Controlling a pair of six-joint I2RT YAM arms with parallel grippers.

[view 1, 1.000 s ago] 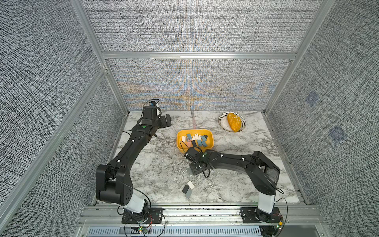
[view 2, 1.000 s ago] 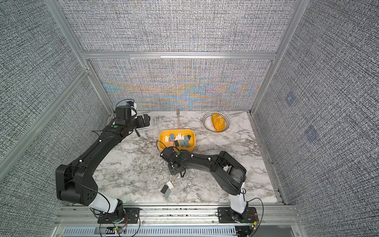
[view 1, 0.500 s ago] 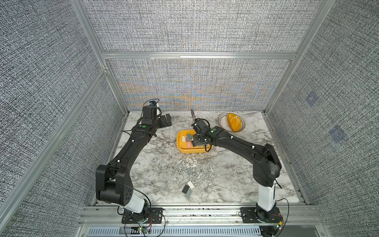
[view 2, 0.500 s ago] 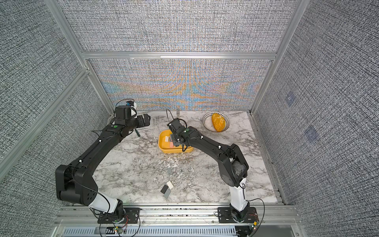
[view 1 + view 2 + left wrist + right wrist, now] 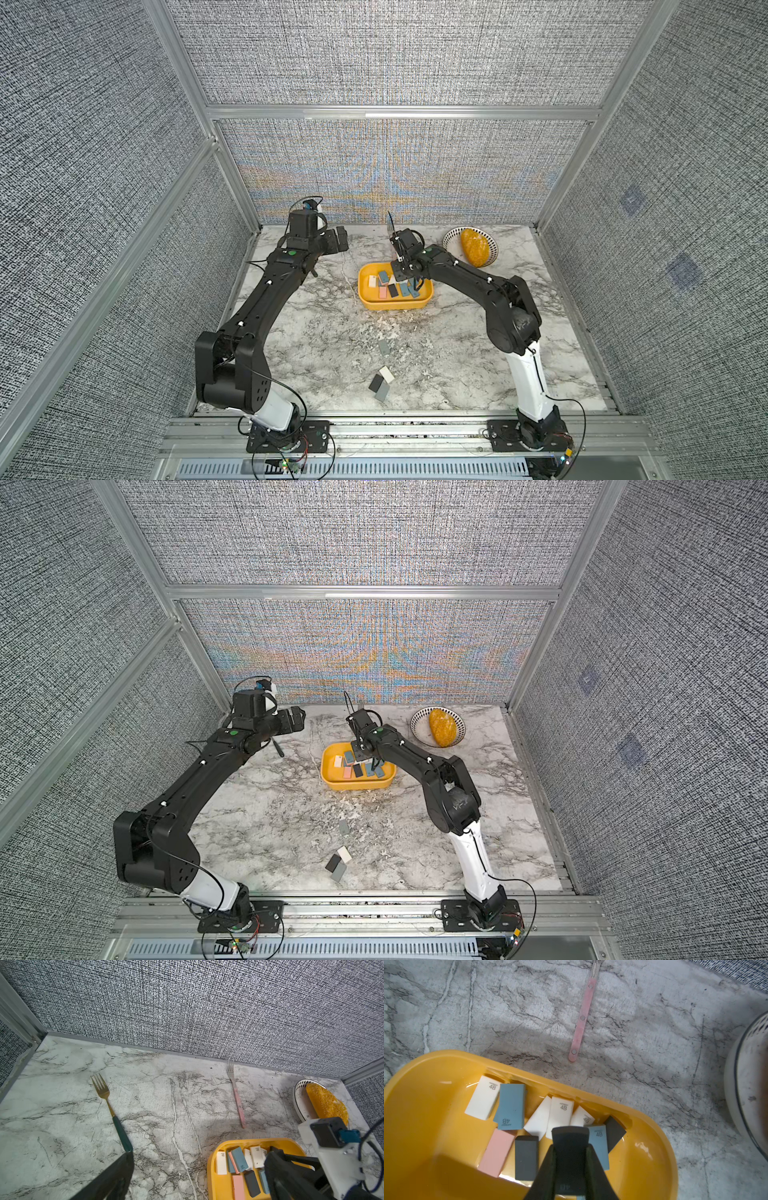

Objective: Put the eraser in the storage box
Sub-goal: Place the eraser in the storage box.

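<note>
I need to lower my right gripper next toward the white bowl, over the blue eraser nearest that bowl (image 5: 414,290) (image 5: 599,1146), to release the dark eraser. I am still holding the dark eraser above the others.
The storage box (image 5: 395,306) (image 5: 357,785) is a shallow yellow tub at the table's back middle, with several white, blue, pink and dark erasers lying in it. My right gripper (image 5: 570,1148) (image 5: 400,274) hangs over the inside of the storage box (image 5: 425,1105), shut on a dark eraser (image 5: 570,1136) held upright between its fingers. That eraser is above the ones in the tub; whether it touches them I cannot tell. My left gripper (image 5: 341,240) (image 5: 297,719) stands open and empty near the back left wall, apart from the storage box (image 5: 212,1164).
Several loose erasers lie on the marble near the front: a grey one (image 5: 383,347) and a white, dark and grey cluster (image 5: 381,382). A gold fork with a green handle (image 5: 112,1109) and a pink-handled fork (image 5: 236,1097) lie at the back. A white bowl (image 5: 451,239) holds an orange lump.
My right arm has swung from the marble in front of the tub up and back over it, carrying the dark eraser. The left arm has not moved.
</note>
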